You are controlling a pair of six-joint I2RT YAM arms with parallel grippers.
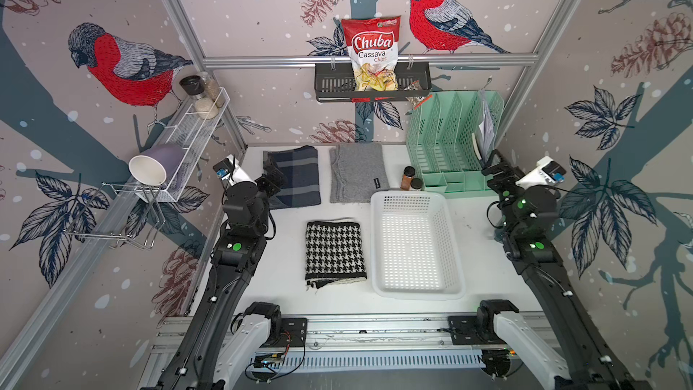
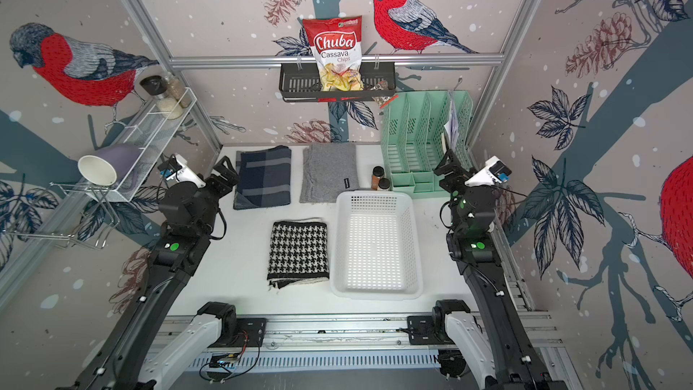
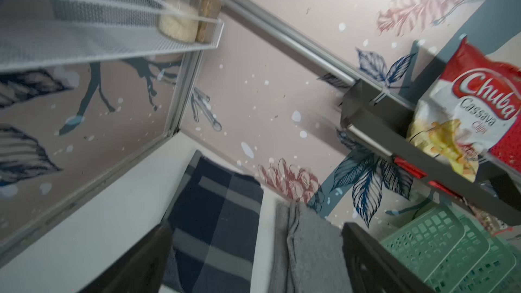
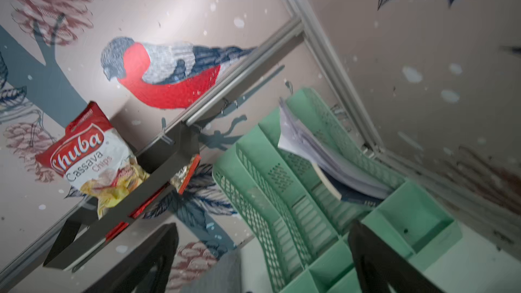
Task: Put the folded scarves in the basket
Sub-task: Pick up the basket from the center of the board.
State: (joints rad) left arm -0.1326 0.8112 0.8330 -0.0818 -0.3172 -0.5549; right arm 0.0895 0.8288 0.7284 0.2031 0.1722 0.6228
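The basket's rim is uncovered beside the houndstooth scarf [image 1: 335, 251], so I will swing my right gripper across the basket, tip its fingers down and lower it to close there.
Three folded scarves lie on the white table in both top views: a black-and-white houndstooth scarf [image 1: 335, 251] [image 2: 299, 249] near the front, a navy plaid scarf [image 1: 300, 178] [image 2: 264, 176] and a grey scarf [image 1: 356, 174] [image 2: 330, 172] at the back. The white perforated basket [image 1: 420, 292] [image 2: 375, 293] stands empty just right of the houndstooth one. My left gripper [image 1: 272, 178] [image 3: 256, 260] hovers open at the plaid scarf's left edge, holding nothing. My right gripper [image 1: 495, 166] [image 4: 262, 260] is open and empty beside the mint organiser.
A mint-green file organiser [image 1: 450, 144] with papers stands at the back right, with two spice jars [image 1: 408, 177] at its left side. A black wall rack [image 1: 371, 88] holds a chips bag. A white wire shelf [image 1: 191, 133] on the left wall carries jars and a cup [image 1: 150, 168].
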